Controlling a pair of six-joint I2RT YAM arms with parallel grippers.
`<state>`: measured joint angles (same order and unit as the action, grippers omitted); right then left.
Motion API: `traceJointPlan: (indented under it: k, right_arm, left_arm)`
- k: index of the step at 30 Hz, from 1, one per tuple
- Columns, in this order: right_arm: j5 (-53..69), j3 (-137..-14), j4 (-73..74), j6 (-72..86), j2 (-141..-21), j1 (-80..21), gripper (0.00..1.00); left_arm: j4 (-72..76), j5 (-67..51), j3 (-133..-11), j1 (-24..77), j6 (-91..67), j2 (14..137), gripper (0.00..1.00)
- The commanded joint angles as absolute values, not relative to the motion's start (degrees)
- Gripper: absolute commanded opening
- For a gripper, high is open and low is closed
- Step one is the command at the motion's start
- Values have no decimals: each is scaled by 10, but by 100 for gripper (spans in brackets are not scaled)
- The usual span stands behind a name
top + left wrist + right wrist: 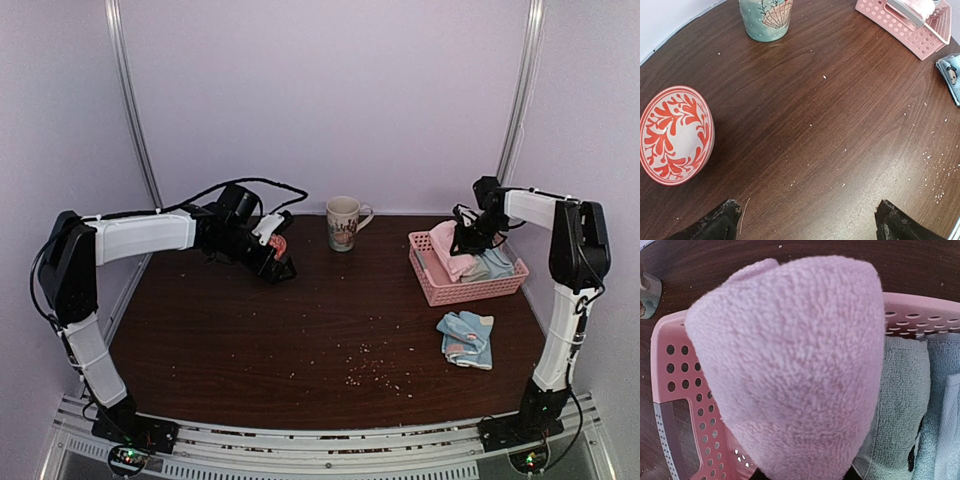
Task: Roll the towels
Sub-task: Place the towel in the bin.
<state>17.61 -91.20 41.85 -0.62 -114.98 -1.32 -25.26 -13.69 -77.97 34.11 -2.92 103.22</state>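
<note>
My right gripper lowers the pale pink towel into the gap beside the sage green towel (902, 400) and releases it next, since the basket's bare bottom lies below the gripper.
A rolled pale pink towel (790, 365) fills the right wrist view, and my right gripper (465, 238) is shut on it over the left end of the pink basket (470, 292). The towel hides the fingertips. A sage green towel (902, 400) and a pale blue towel (942, 405) lie inside the basket beside it. A light blue towel with pink-white patches (467, 338) lies folded on the table in front of the basket. My left gripper (807, 225) hangs open over bare wood at the back left, holding nothing.
A red-and-white patterned bowl (675, 134) sits just behind the left gripper. A shell-print mug (343, 222) stands at the back centre. Small crumbs dot the brown tabletop (300, 330). White walls close in behind and on both sides.
</note>
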Motion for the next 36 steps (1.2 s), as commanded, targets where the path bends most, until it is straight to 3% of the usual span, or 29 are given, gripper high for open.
traceJointPlan:
  k: [1,10,18,36]
  right_arm:
    - [157,-911,433,9,-1123,-18,14]
    - [141,-912,449,21,-1027,-52,8]
    - [149,-876,450,16,-1057,-83,6]
    - [-148,-920,458,-8,-1163,-87,6]
  left_arm:
    - [-231,-139,-782,338,-28,1035,98]
    - [-231,-142,-785,338,-29,1037,98]
    - [-231,-149,-786,338,-32,1037,98]
    - [-234,-148,-785,338,-29,1041,98]
